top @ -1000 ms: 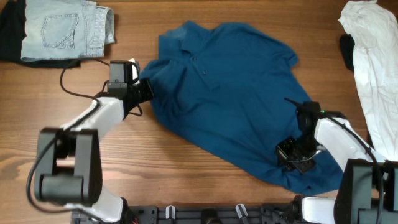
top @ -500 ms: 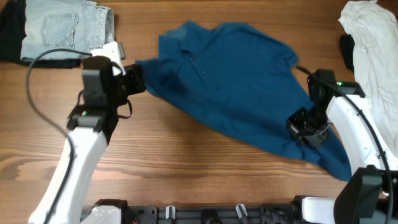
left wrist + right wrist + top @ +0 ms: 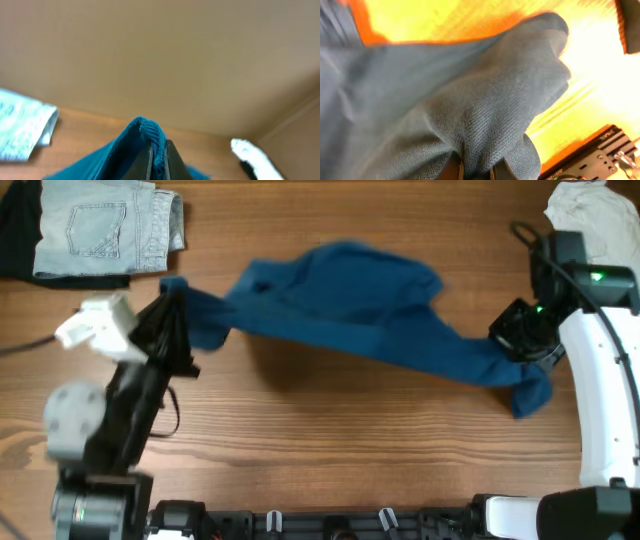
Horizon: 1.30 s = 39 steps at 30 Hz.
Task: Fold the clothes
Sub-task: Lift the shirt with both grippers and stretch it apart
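Observation:
I should next lift the bunched fold of the blue garment up and outward with my right gripper, then release it in the air so that it drops onto the bare wood (image 3: 491,255) below. That wood is clear.
The clothes, a deep-blue top (image 3: 340,305), hangs stretched in the air between both arms, sagging over the middle of the table. At its left end my left gripper (image 3: 172,320) is shut on a ribbed edge of the cloth (image 3: 150,137), pinched between the two fingers. On the right, my right gripper (image 3: 515,340) is shut on a bunched fold of the same top (image 3: 490,125), with a loose corner (image 3: 532,392) dangling below it. Cloth fills most of the right wrist view and hides the fingertips.
A pale blue denim piece (image 3: 100,225) lies folded at the back left on something dark. A white garment (image 3: 580,210) lies at the back right, partly behind the right arm. The wooden table (image 3: 330,450) runs under the lifted top.
Both arms have risen and spread apart, lifting the blue top off the table. It went from lying spread flat to hanging as a stretched band between the grippers.

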{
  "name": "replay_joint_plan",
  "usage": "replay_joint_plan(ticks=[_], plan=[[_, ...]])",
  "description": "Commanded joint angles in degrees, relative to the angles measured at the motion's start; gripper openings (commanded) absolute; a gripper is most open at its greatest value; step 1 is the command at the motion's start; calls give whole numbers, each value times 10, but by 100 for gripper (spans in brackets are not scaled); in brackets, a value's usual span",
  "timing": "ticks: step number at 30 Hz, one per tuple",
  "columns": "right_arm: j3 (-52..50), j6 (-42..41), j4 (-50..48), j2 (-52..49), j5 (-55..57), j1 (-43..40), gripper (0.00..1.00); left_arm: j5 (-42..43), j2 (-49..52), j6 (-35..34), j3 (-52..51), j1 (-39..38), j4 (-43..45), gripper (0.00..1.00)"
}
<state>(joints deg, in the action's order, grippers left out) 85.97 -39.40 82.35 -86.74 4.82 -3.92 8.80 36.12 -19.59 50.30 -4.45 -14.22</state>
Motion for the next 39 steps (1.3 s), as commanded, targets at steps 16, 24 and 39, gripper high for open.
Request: replay_joint_plan(ticks=[16, 24, 39], plan=[[192, 66, -3, 112, -39, 15, 5, 0, -61, -34, 125, 0, -25, 4], [193, 64, -130, 34, -49, 15, 7, -57, 130, -34, 125, 1, 85, 4], [193, 135, -346, -186, -81, 15, 100, -56, 586, -34, 134, 0, 327, 5]])
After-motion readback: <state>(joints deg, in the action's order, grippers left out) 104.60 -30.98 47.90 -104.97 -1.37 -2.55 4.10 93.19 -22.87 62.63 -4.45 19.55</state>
